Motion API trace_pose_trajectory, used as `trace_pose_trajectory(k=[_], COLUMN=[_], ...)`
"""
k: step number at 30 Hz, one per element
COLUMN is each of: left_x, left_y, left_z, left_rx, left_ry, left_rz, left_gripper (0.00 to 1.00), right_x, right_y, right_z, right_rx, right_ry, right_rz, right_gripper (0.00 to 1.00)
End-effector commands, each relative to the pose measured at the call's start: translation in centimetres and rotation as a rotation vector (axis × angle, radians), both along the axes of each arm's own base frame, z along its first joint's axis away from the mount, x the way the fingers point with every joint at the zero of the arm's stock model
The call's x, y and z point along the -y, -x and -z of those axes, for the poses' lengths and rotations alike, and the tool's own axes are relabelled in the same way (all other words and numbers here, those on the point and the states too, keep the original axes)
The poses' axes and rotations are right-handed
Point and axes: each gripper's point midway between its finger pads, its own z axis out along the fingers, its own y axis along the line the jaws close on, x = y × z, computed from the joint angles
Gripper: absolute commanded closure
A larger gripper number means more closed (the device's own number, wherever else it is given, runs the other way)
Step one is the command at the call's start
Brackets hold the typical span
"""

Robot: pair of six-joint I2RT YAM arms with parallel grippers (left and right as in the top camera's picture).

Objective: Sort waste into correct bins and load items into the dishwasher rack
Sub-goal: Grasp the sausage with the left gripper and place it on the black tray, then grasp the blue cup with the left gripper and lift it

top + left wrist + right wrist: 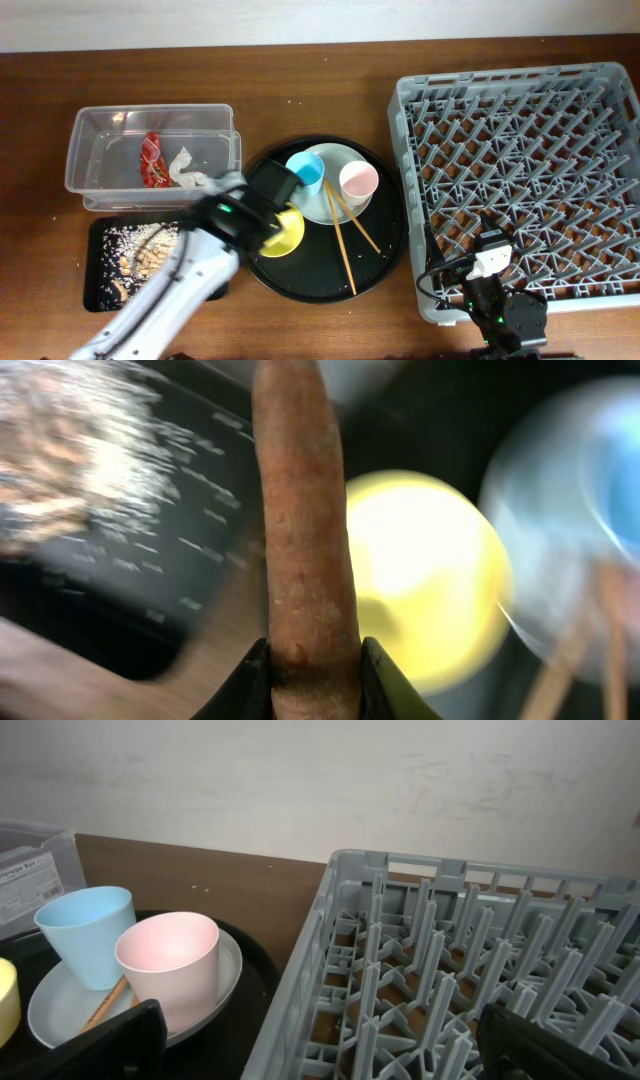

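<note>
The black tray of food scraps is below my left gripper, to its left in the overhead view, so I will carry the sausage there and release it.
My left gripper [312, 675] is shut on the orange-brown sausage stick [303, 510], held above the yellow bowl [425, 575] and the edge of the small black tray [150, 480]. Overhead, the left gripper [262, 200] is over the bowl [287, 234]. The clear tub [150, 150] holds the red wrapper [152, 160] and white paper [186, 168]. The black tray [105, 270] holds food scraps [140, 255]. The blue cup [306, 172], pink cup [357, 182] and chopsticks [345, 240] lie on the white plate [340, 158]. My right gripper [320, 1040] is open over the grey rack's [520, 180] near left edge.
A large round black tray [385, 250] carries the plate, cups, bowl and chopsticks between the bins and the rack. The right arm's wrist [495, 300] is at the rack's front edge. A pale wall runs along the table's far side.
</note>
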Motion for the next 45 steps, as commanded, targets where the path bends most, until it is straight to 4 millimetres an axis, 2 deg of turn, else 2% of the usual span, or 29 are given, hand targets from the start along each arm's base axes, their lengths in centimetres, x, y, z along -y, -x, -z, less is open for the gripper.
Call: trace_pose_trajectory(k=[1,3,6,9,11,12,14,15,16,18,20,21,23,25,27,29,31,34,37,40,41,45], left_x=[-6.1,-9.1,-11.7,-12.5,-13.0,-13.2,-13.2,-13.2,-13.2,-13.1,-13.1,-13.1,-12.0,-8.4,-3.0,1.1,2.0,2.6,3.9,4.1,4.1,3.9], left_y=[-0.1,0.7,1.7,2.5,2.7,2.8,2.8,2.8,2.7,1.8,1.3,1.1,0.3,-1.5,-2.7,-2.6,-2.5,-2.2,-1.8,-1.9,-1.9,-2.0], left_z=[1.1,2.3,4.5,7.5,8.4,8.4,8.4,8.4,8.3,7.5,5.7,4.2,1.6,-0.6,-2.9,-5.0,-5.7,-6.2,-7.4,-7.6,-7.6,-7.5], left_rx=[-0.032,-0.073,-0.105,-0.118,-0.116,-0.116,-0.116,-0.115,-0.115,-0.107,-0.104,-0.1,-0.081,-0.022,0.079,0.156,0.175,0.182,0.213,0.219,0.221,0.224], left_ry=[-0.053,-0.062,-0.046,0.019,0.028,0.027,0.027,0.028,0.026,0.015,0.009,0.01,0.054,0.2,0.405,0.594,0.648,0.691,0.781,0.789,0.789,0.777], left_rz=[-0.19,-0.295,-0.404,-0.466,-0.491,-0.497,-0.497,-0.497,-0.484,-0.416,-0.38,-0.378,-0.275,0.007,0.361,0.573,0.606,0.628,0.688,0.694,0.695,0.692], left_gripper=[0.82,0.83,0.83,0.83,0.8,0.73,0.48,0.4,0.36,0.34,0.34,0.34,0.36,0.35,0.23,0.14,0.01,0.01,0.01,0.01,0.01,0.01], right_x=[0.0,0.0,0.0,0.0,0.0,0.0,0.0,0.0,0.0,0.0,0.0,0.0,0.0,0.0,0.0,0.0,0.0,-0.2,-2.5,-3.0,-3.1,-2.6], right_y=[0.0,0.0,0.0,0.0,0.0,0.0,0.0,0.0,0.0,0.0,0.0,0.0,0.0,0.0,0.0,0.0,0.0,0.0,0.7,1.0,1.2,3.3], right_z=[0.3,0.3,0.3,0.3,0.3,0.3,0.3,0.3,0.3,0.3,0.3,0.3,0.3,0.3,0.3,0.3,0.2,0.2,-0.6,-1.4,-2.3,-9.9], right_rx=[-0.005,-0.005,-0.005,-0.005,-0.005,-0.005,-0.005,-0.005,-0.005,-0.005,-0.005,-0.005,-0.005,-0.005,-0.005,-0.005,-0.002,-0.003,0.027,0.016,0.02,0.072], right_ry=[-0.001,-0.001,-0.001,-0.001,-0.001,-0.001,-0.001,-0.001,-0.001,-0.001,-0.001,-0.001,-0.001,-0.001,-0.001,-0.001,-0.001,-0.002,-0.013,-0.119,-0.158,-0.181], right_rz=[0.002,0.002,0.002,0.002,0.002,0.002,0.002,0.002,0.002,0.002,0.002,0.002,0.002,0.002,0.002,0.002,0.002,-0.009,-0.152,-0.178,-0.182,-0.173], right_gripper=[0.02,0.02,0.02,0.02,0.02,0.02,0.02,0.02,0.02,0.02,0.02,0.02,0.01,0.02,0.02,0.02,0.02,0.02,0.02,0.02,0.02,0.02])
